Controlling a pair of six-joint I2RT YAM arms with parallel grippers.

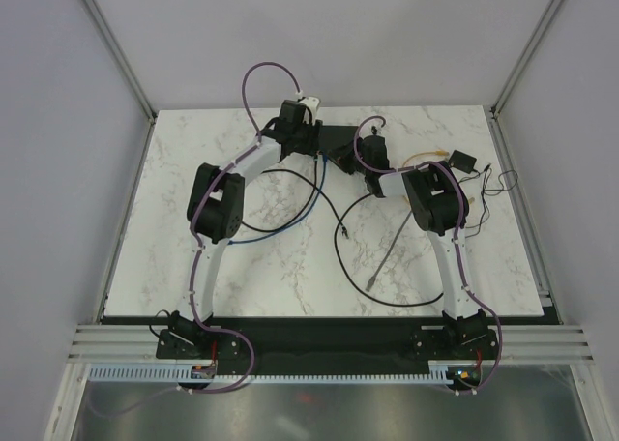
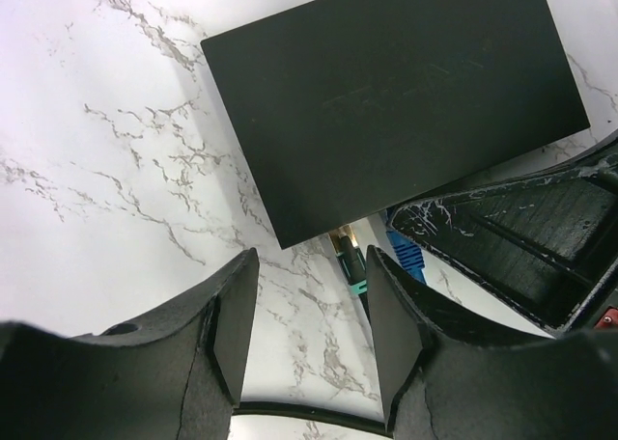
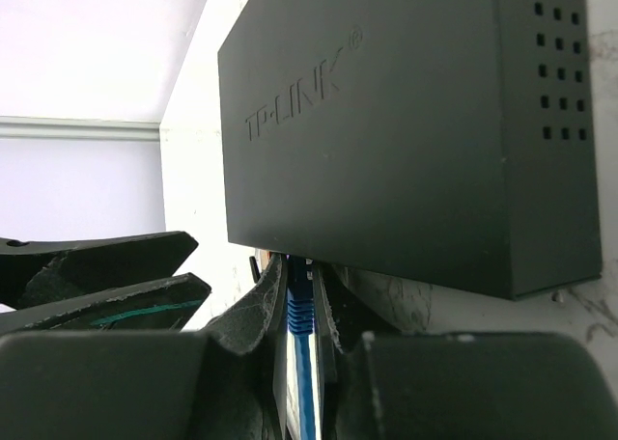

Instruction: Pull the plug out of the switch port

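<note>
My right gripper pulls back next, then goes over to the thin cables to release the blue plug (image 3: 299, 310), as they lie to its right in the top view.
The switch (image 2: 396, 102) is a flat black box lying on the marble; it also shows in the right wrist view (image 3: 386, 122) and the top view (image 1: 340, 147). My right gripper (image 3: 300, 278) is shut on the blue plug (image 3: 299, 310) at the switch's socket side; the plug's tip is hidden under the switch's edge. The blue plug (image 2: 407, 258) also shows beside the right gripper's fingers (image 2: 521, 233). My left gripper (image 2: 311, 310) is open and empty just short of the switch, over bare marble. A teal-booted plug (image 2: 350, 266) sits at the switch's edge, ahead of its right finger.
A small black block (image 1: 462, 161) with thin cables lies to the right, a yellow cable (image 1: 426, 155) near it. Loose black cables (image 1: 338, 230), a grey cable (image 1: 389, 250) and the blue cable (image 1: 290, 226) lie across the middle of the table. Walls close the sides.
</note>
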